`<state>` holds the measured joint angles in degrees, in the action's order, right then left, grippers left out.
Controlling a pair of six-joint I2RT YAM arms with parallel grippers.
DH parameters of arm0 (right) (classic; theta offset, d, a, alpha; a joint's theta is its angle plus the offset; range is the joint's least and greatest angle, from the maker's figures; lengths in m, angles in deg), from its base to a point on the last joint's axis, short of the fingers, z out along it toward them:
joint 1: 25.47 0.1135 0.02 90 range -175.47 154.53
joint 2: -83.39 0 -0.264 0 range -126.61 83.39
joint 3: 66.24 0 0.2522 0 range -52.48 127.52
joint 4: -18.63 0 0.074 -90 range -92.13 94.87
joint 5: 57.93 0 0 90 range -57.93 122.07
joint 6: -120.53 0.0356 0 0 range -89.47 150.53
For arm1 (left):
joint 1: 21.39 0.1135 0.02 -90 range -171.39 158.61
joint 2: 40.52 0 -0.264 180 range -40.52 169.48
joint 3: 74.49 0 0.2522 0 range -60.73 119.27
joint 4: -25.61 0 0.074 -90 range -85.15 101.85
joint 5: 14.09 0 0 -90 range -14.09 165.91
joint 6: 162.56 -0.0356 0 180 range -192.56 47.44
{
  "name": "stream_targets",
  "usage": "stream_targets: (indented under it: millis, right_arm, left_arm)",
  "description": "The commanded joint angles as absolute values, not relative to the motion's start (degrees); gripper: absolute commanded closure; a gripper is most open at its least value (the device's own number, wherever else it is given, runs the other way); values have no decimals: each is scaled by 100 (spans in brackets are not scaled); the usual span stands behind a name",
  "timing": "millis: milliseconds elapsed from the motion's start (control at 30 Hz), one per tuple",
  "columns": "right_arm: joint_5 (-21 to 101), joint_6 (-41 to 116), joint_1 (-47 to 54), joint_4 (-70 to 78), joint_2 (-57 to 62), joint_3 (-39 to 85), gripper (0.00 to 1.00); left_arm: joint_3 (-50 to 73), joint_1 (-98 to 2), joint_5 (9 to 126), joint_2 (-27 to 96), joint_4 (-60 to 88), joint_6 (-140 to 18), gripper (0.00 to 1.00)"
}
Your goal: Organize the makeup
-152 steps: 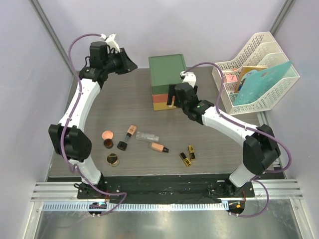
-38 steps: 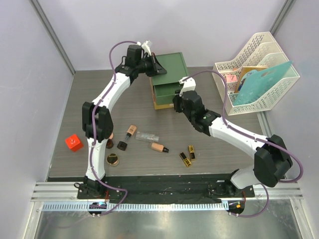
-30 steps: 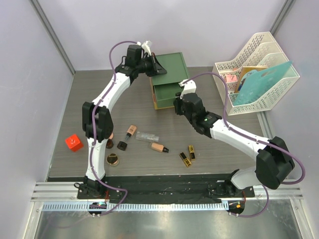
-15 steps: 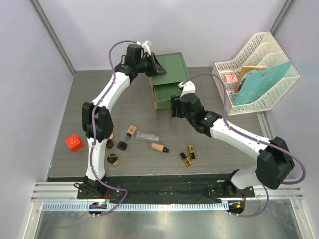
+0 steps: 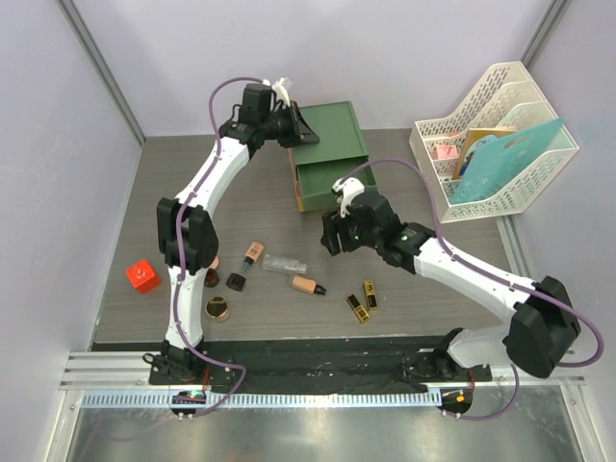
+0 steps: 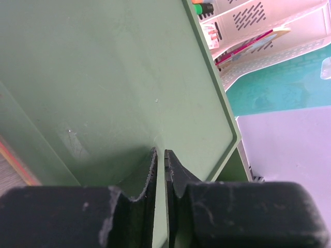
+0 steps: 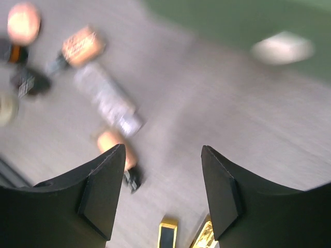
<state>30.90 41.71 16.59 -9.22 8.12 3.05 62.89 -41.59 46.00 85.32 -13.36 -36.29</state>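
The peach tube lies between the clear tube [image 5: 285,263] and the lipsticks, so the robot's right gripper should next move down and back and turn to straddle the peach tube's body.
The makeup lies on the table's front left: a peach tube with a black cap [image 5: 247,263], a clear tube [image 5: 285,263], a second peach tube [image 5: 307,285], two gold-black lipsticks [image 5: 357,307], a dark jar [image 5: 209,279] and a gold jar [image 5: 218,309]. The round compact is mostly hidden by my left arm. My right gripper [image 5: 330,237] is open and empty, hovering between the drawer box and the tubes. Its blurred view [image 7: 163,150] shows the clear tube [image 7: 106,98] and a peach tube [image 7: 115,144] below. My left gripper [image 5: 296,129] [image 6: 159,152] is shut, resting on the green box's flat top.
The green-orange-yellow drawer box [image 5: 329,135] stands at the back, its top green drawer [image 5: 332,183] pulled out. A red cube [image 5: 142,276] sits at the left. A white file rack [image 5: 491,135] with a teal folder stands at the back right.
My right gripper has drawn back from the open drawer, moving front-left over the table. Since five seconds ago my left arm swung onto the box and the top drawer came open.
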Motion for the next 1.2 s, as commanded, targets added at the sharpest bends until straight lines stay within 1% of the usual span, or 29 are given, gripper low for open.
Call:
stream_targets:
  millis: [0,133,233,400,700,800,833,900,1067,1167]
  right_arm:
    - [4383,3800,1812,-1314,324,228,35]
    - [4674,3353,2031,-1333,-125,271,35]
    - [4806,3124,2181,-1350,-555,421,34]
    - [5071,2886,2277,-1403,-1179,807,33]
    - [4922,2631,2673,-1465,-1724,1264,31]
    - [4738,2639,2796,-1517,-2041,1413,35]
    - [4737,2614,2823,-1587,-2128,1484,43]
    - [4606,2604,2858,-1824,-2340,1686,54]
    - [4377,2596,2902,-2097,-2323,1871,63]
    - [4254,2561,2902,-2299,-2235,1993,70]
  left_arm:
    - [6443,-4090,4471,8314,-1681,-3820,87]
    - [6680,-4072,4418,8208,-1645,-3794,81]
    - [6838,-4055,4374,8191,-1697,-3767,81]
    - [6760,-4028,4339,8068,-1768,-3785,81]
    - [6733,-4011,4339,8050,-1891,-3829,81]
    - [6646,-4002,4348,8050,-1812,-3759,81]
    - [6637,-4002,4348,8059,-1794,-3732,81]
    - [6645,-4002,4304,8094,-1742,-3662,81]
    - [6628,-4002,4295,8094,-1733,-3662,80]
    - [6619,-4002,4295,8094,-1733,-3679,80]
